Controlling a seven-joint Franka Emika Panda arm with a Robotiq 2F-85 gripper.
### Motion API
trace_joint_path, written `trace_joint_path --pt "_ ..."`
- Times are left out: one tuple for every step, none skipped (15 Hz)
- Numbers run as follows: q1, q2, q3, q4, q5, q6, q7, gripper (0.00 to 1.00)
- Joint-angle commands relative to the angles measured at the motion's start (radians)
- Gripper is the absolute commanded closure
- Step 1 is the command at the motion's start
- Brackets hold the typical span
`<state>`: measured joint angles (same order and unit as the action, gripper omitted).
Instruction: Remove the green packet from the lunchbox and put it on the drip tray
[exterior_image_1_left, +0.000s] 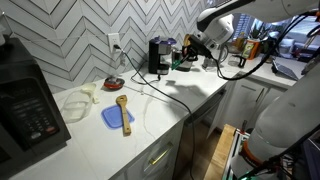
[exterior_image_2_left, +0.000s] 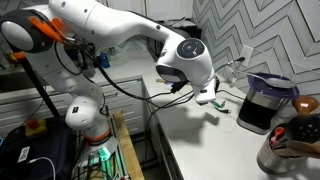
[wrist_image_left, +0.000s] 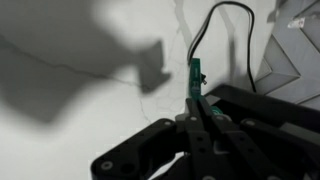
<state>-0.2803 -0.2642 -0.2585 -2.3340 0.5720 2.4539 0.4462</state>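
The robot's gripper will next reach outward and down over the drip tray (exterior_image_2_left: 252, 126) at the base of the coffee machine to release the green packet.
My gripper (wrist_image_left: 197, 100) is shut on the green packet (wrist_image_left: 196, 76), which shows edge-on between the fingertips in the wrist view. In an exterior view the gripper (exterior_image_1_left: 186, 60) holds the packet (exterior_image_1_left: 182, 63) above the counter, just beside the small black coffee machine (exterior_image_1_left: 157, 54). The machine's drip tray (exterior_image_1_left: 158, 72) is the black ledge at its base. The clear lunchbox (exterior_image_1_left: 79, 101) sits far off near the microwave. The gripper (exterior_image_2_left: 207, 96) and a bit of the green packet (exterior_image_2_left: 215, 101) also show in an exterior view.
A blue square lid (exterior_image_1_left: 113, 118) holds a wooden spoon (exterior_image_1_left: 124, 112). A small dark red dish (exterior_image_1_left: 113, 83) stands by the wall. A black microwave (exterior_image_1_left: 28, 105) is beside the lunchbox. A black cable (wrist_image_left: 215, 25) lies on the white counter. A dark jug (exterior_image_2_left: 265, 102) and a metal canister (exterior_image_2_left: 287, 150) stand nearby.
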Motion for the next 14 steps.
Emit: trace_joint_path --pt "0.012 0.095 0.004 0.067 0.101 0.126 0.099 0.99" --pt "0.012 0.119 0.007 0.080 0.121 0.160 0.130 0.99" --pt "0.010 0.143 0.009 0.089 0.138 0.194 0.163 0.99" --pt "0.008 0.166 0.011 0.094 0.147 0.223 0.200 0.99" --pt "0.009 0.184 0.012 0.096 0.164 0.255 0.233 0.99" --pt "0.017 0.192 0.006 0.099 0.213 0.251 0.245 0.99" --pt "0.010 0.156 0.008 0.082 0.146 0.225 0.210 0.94" --pt "0.011 0.173 0.008 0.086 0.168 0.232 0.221 0.94" --pt "0.011 0.183 0.008 0.089 0.179 0.234 0.226 0.94" --pt "0.011 0.188 0.008 0.093 0.184 0.234 0.231 0.99" --pt "0.004 0.212 0.020 0.084 0.116 0.313 0.334 0.99" --pt "-0.001 0.233 0.033 0.080 0.058 0.378 0.404 0.99" --pt "0.000 0.251 0.038 0.082 0.016 0.424 0.457 0.99" --pt "0.003 0.276 0.043 0.087 -0.028 0.470 0.507 0.99"
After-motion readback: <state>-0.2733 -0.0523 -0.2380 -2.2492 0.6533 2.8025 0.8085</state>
